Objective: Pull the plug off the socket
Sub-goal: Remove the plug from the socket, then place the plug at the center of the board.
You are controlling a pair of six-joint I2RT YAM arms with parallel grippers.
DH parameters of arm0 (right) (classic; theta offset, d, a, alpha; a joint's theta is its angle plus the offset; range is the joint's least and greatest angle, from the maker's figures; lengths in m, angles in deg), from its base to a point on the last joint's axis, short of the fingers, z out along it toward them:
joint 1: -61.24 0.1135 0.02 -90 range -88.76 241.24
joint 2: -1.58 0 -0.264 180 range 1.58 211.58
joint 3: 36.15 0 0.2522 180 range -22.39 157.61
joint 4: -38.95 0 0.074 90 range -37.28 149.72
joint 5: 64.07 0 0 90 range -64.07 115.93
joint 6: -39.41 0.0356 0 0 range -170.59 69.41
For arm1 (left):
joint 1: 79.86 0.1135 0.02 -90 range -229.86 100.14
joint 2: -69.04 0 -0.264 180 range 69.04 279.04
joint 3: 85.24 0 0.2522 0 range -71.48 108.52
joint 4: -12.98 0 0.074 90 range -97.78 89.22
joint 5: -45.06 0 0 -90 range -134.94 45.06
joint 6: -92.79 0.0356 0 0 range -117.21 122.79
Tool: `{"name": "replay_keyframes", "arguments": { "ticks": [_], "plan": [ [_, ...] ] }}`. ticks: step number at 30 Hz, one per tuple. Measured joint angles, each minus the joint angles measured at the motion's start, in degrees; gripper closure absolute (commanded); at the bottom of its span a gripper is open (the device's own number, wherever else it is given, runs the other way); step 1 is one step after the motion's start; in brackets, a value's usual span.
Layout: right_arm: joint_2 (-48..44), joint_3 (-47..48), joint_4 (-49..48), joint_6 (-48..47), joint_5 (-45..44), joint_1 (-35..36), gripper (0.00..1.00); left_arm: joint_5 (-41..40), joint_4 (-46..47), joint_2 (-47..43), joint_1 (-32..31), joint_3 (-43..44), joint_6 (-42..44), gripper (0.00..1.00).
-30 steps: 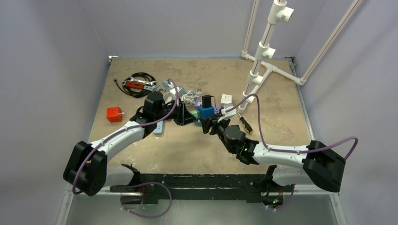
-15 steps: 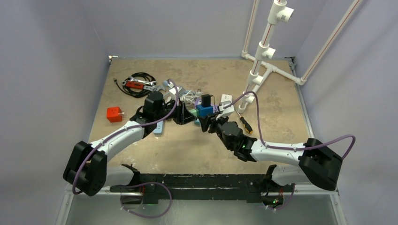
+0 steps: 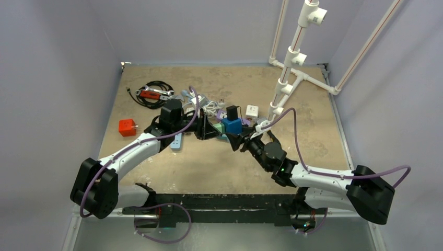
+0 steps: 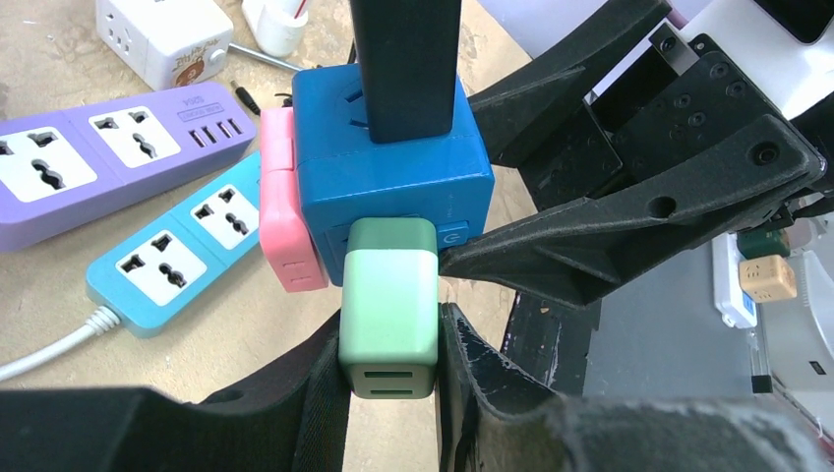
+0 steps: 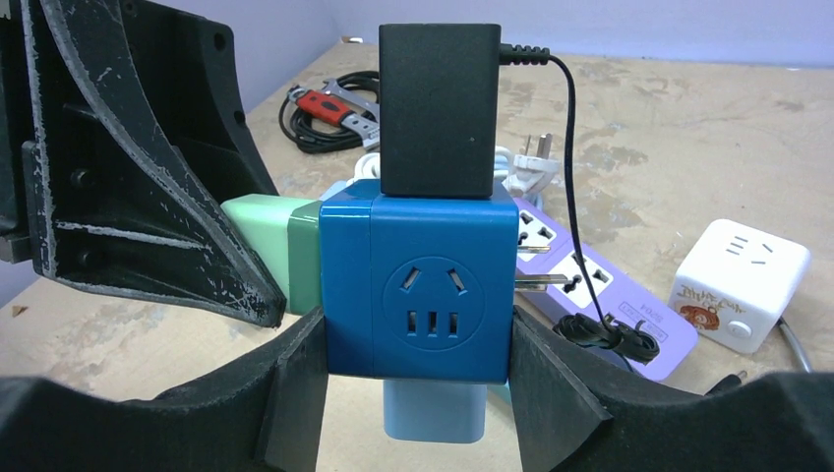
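Next, my left gripper will pull the green plug (image 4: 388, 315) away from the held cube, then lower it to the table (image 4: 248, 339) beside the light blue piece.
A blue cube socket (image 5: 418, 290) is held off the table, my right gripper (image 5: 418, 364) shut on its two sides. A mint green plug (image 4: 388, 315) sticks out of one face, its dark green end against the cube (image 4: 393, 177). My left gripper (image 4: 388, 364) is shut on that green plug. A black adapter (image 5: 438, 108) stands in the cube's top, a pink plug (image 4: 285, 216) sits in another side, and a pale blue plug (image 5: 433, 411) hangs underneath. From above, the two grippers meet at the cube (image 3: 231, 126) mid-table.
Behind the cube lie a purple power strip (image 4: 98, 167), a light blue strip (image 4: 167, 261) and a white cube socket (image 5: 738, 285). A red cube (image 3: 127, 127) and coiled black cable (image 3: 154, 94) sit left. A white pipe frame (image 3: 290, 68) rises at back right.
The right arm's elbow and forearm have swung to the right, and the blue cube has shifted slightly right with it. Both grips are unchanged and the left arm has barely moved.
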Motion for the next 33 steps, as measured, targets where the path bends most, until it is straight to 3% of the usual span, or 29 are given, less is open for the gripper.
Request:
{"name": "replay_keyframes", "arguments": {
  "ticks": [20, 26, 33],
  "plan": [
    [11.96, 10.19, 10.36, 6.40, -9.99, -1.11, 1.00, -10.91, -0.98, -2.91, -1.03, -1.57, 2.58, 1.00],
    [8.83, 9.25, 9.70, 6.03, -9.99, -1.11, 1.00, -14.27, -2.49, -2.62, -0.68, -1.49, 2.99, 1.00],
    [-2.62, 3.43, 5.70, 3.26, -10.60, -1.11, 1.00, -23.61, -9.55, 4.79, 2.16, 1.29, 3.21, 1.00]
  ]
}}
